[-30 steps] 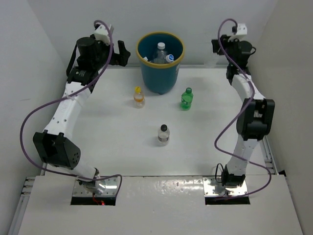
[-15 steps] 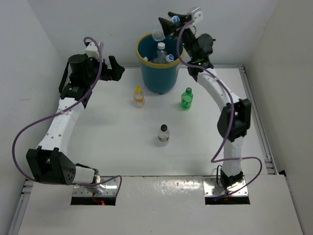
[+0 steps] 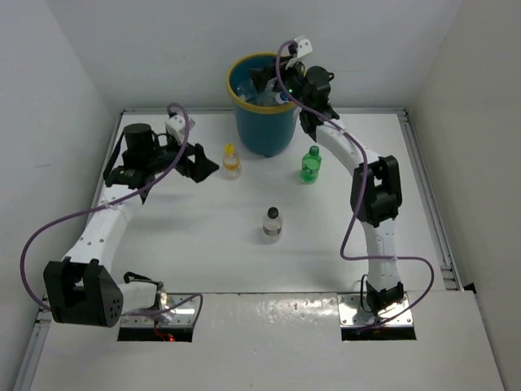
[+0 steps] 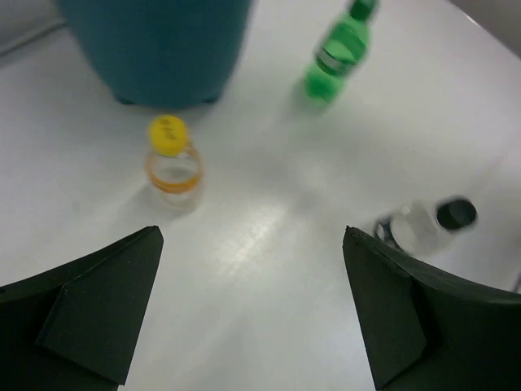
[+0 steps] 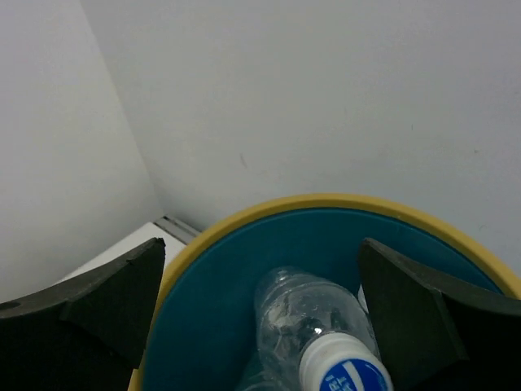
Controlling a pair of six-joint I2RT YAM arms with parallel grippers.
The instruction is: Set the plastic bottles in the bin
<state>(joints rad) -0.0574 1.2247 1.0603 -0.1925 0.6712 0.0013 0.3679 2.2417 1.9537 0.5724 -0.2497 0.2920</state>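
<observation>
The left gripper needs to go down, back and to the right in the top view, onto the clear black-capped bottle's body (image 3: 273, 229), because the black-capped bottle still stands outside the bin (image 3: 264, 130).
The bin (image 3: 264, 130), teal-blue with a yellow rim (image 5: 244, 218), stands at the back of the table and holds clear plastic bottles (image 3: 259, 96). My right gripper (image 3: 267, 81) hangs open over it. Below its spread fingers a clear bottle with a white-and-blue cap (image 5: 321, 334) lies inside the bin, touching neither finger. My left gripper (image 3: 203, 165) is open and empty just left of a clear bottle with an orange band and a yellow cap (image 3: 231, 161) (image 4: 171, 159). A green bottle (image 3: 310, 164) (image 4: 338, 53) and a clear black-capped bottle (image 3: 272, 223) (image 4: 427, 224) stand on the table.
White walls close in the table at the back and on both sides. The bin (image 4: 155, 41) stands just beyond the orange bottle. A metal rail (image 3: 423, 195) runs along the table's right edge.
My right arm swung from the back right corner to above the bin with a clear bottle, then opened; the bottle now lies in the bin. My left gripper came forward beside the orange bottle.
</observation>
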